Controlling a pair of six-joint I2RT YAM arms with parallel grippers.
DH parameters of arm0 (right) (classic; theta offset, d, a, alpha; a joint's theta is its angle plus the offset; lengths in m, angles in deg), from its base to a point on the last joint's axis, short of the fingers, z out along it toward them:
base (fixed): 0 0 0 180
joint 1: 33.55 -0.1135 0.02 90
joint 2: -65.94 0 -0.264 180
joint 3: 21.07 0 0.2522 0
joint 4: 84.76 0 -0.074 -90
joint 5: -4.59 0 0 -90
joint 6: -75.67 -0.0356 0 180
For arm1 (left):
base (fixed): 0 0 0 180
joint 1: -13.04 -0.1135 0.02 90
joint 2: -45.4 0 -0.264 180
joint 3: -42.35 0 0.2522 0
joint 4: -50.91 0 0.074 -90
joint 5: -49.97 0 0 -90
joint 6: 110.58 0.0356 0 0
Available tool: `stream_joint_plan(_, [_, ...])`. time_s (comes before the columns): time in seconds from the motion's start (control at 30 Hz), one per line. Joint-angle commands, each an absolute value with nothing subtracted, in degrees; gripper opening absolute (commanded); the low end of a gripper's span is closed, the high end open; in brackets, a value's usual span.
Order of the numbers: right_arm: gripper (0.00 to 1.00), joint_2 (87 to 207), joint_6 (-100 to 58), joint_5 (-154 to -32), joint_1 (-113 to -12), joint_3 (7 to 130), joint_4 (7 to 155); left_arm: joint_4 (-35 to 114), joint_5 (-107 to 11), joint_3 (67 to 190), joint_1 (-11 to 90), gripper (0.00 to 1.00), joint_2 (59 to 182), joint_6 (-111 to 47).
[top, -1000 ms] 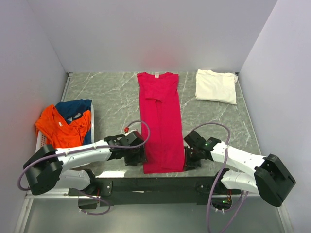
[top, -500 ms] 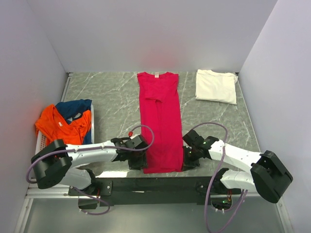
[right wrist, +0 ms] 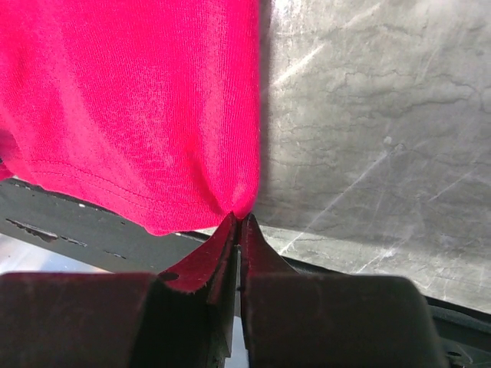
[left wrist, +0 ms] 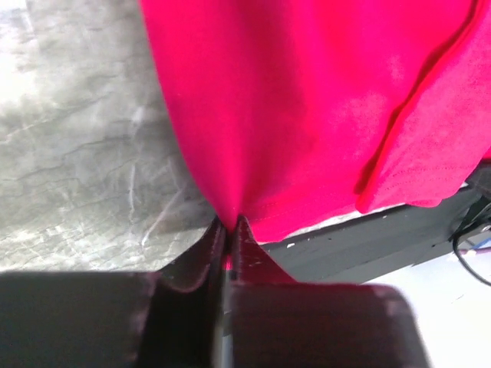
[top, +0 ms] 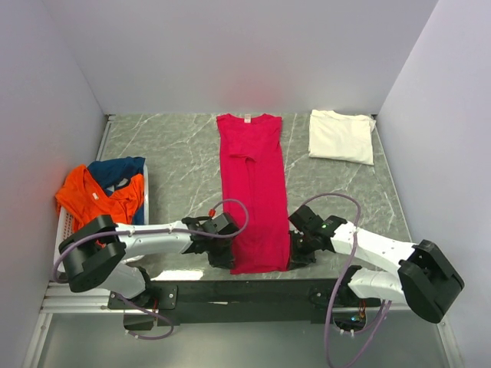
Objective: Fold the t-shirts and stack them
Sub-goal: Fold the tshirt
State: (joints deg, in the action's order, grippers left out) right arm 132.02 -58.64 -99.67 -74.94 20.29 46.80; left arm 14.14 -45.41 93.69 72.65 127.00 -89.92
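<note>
The robot's right gripper should next lift the hem corner outward and lower it for release onto the far half's edge (top: 280, 161) by the cream-white t-shirt (top: 341, 136), because the crimson-pink t-shirt lies full-length.
A crimson-pink t-shirt (top: 255, 188), folded lengthwise into a long strip with its white neck label at the far end, lies down the middle of the table. My left gripper (top: 227, 259) is shut on its near left hem corner (left wrist: 230, 218). My right gripper (top: 294, 256) is shut on the near right hem corner (right wrist: 239, 208). A folded cream-white t-shirt (top: 341, 136) lies at the back right. Orange (top: 98, 202) and navy (top: 115, 169) t-shirts are heaped in the basket at the left.
A white slatted basket (top: 67, 224) stands by the left wall. The black front rail (top: 253, 290) runs along the table's near edge, just under the shirt's hem. Grey walls close in the table on three sides.
My left gripper has slid right onto the shirt's near left corner and shut on it. The right gripper has stayed shut on the near right corner. The near hem has drawn in slightly.
</note>
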Motion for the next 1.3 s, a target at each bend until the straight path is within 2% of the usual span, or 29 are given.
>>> stream_joint_plan(0.0, [0.04,130.19,-59.24,-98.07,-75.38,19.67,45.88,11.23,-43.11,94.25,73.33,0.0,129.42,-89.23])
stream_joint_plan(0.1, [0.0,129.22,-59.59,-97.98,-75.38,19.94,45.27,9.9,-41.88,94.86,73.42,0.0,128.81,-89.14])
stream_joint_plan(0.27, [0.0,126.59,-60.29,-97.54,-75.39,21.51,42.9,4.9,-37.75,96.8,73.42,0.0,124.25,-90.1])
stream_joint_plan(0.5, [0.0,125.26,-60.91,-97.1,-75.3,25.73,41.66,5.59,-34.58,99.08,73.42,0.0,119.49,-88.7])
stream_joint_plan(0.8, [0.0,130.36,-60.21,-94.2,-75.3,33.38,42.1,5.06,-32.91,103.57,71.93,0.0,122.57,-85.36])
stream_joint_plan(1.03, [0.0,135.1,-58.89,-90.52,-74.86,38.47,42.81,9.71,-33.96,102.78,65.69,0.0,120.9,-82.64])
stream_joint_plan(1.27, [0.0,140.9,-55.03,-86.82,-72.67,44.72,42.54,13.67,-36.77,104.35,60.59,0.0,124.23,-78.16])
